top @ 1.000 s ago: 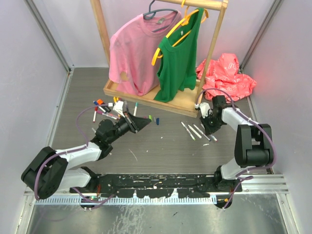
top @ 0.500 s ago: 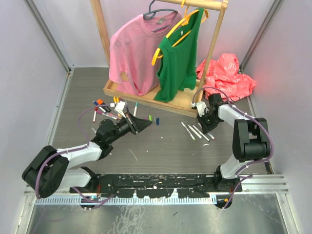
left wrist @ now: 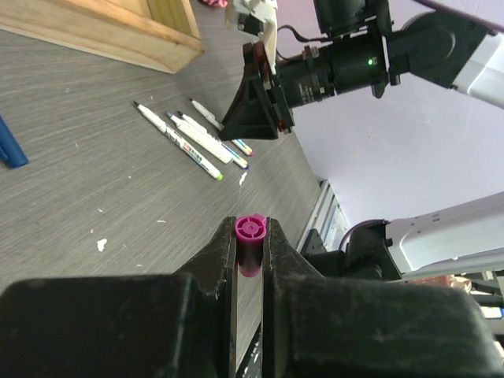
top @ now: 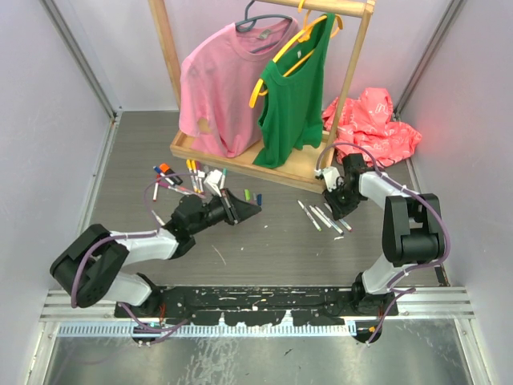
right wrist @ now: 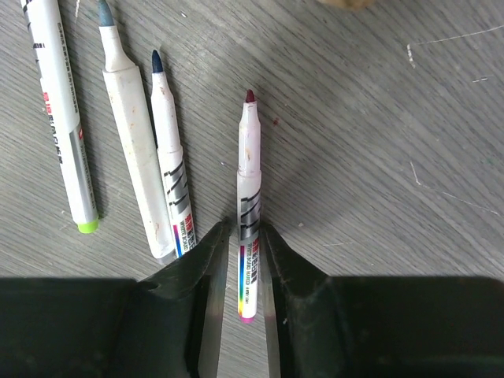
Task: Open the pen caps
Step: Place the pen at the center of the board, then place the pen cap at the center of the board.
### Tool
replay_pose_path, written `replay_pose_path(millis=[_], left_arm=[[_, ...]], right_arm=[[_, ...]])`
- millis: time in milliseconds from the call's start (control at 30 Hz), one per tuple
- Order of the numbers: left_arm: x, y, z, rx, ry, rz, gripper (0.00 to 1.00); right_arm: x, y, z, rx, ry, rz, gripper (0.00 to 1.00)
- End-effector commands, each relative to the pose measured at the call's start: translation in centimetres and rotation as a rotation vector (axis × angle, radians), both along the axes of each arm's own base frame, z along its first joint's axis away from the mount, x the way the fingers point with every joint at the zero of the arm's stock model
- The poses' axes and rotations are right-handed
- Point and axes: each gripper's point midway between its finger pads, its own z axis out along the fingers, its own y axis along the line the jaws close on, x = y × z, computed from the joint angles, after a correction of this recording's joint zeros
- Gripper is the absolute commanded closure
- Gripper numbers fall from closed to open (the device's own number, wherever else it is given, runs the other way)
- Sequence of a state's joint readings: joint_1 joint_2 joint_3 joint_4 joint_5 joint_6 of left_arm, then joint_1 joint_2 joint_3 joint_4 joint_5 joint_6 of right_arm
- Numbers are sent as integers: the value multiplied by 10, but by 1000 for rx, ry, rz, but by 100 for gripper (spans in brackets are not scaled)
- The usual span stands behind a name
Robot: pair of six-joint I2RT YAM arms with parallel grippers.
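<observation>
The left gripper will move outward, tilt its fingers down and lower, then release on the tabletop [left wrist: 63, 142] beside the blue cap [top: 270, 200], since loose caps already lie together.
My left gripper [left wrist: 250, 233] is shut on a magenta pen cap [left wrist: 250, 244], held off the table; in the top view it [top: 245, 206] is near the middle. My right gripper [right wrist: 246, 230] is low over the table, its jaws slightly apart around an uncapped white marker [right wrist: 249, 157] with a dark red tip that lies flat between them. Three more uncapped markers [right wrist: 134, 157] lie beside it, also seen in the top view [top: 319, 216]. Loose green and blue caps [top: 252, 196] lie ahead of the left gripper. Several capped markers [top: 178, 178] lie at the left.
A wooden clothes rack base [top: 240, 157] with a pink shirt [top: 220, 80] and a green top [top: 295, 88] stands behind. A red bag [top: 373, 120] lies at the back right. Walls close in both sides.
My left gripper has moved right towards the middle with the cap. My right gripper has moved slightly left at the row of uncapped markers and has held still since.
</observation>
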State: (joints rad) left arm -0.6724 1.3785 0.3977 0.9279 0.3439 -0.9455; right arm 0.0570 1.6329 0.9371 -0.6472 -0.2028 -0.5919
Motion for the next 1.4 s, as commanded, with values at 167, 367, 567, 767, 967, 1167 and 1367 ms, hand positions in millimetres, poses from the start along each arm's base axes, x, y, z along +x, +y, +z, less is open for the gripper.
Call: replay_pose_path(millis=[167,367,567,767,967,1167,1367], left_arm=[[7,-24,-12,264,-87,87,100],[25,-21,-34,504,-46,166,98],[39,-34,-59,704,17,140,95],[59,-46,-88,888,79,134,94],[76,-51,-99,997,63,136,93],[91,-50,-112,1098,34,143,90],[103,-55,-120,1148,17,142,87]], right_arm=[[15,0,16,1,-68,-8,70],[21,0,34,8,-147,-14,65],[25,1,52,18,-223,-14,65],[26,2,69,41,-294,-13,65],[28,6,88,67,-374,5,64],[27,9,95,83,-403,18,65],[27,11,97,91,-408,24,64]])
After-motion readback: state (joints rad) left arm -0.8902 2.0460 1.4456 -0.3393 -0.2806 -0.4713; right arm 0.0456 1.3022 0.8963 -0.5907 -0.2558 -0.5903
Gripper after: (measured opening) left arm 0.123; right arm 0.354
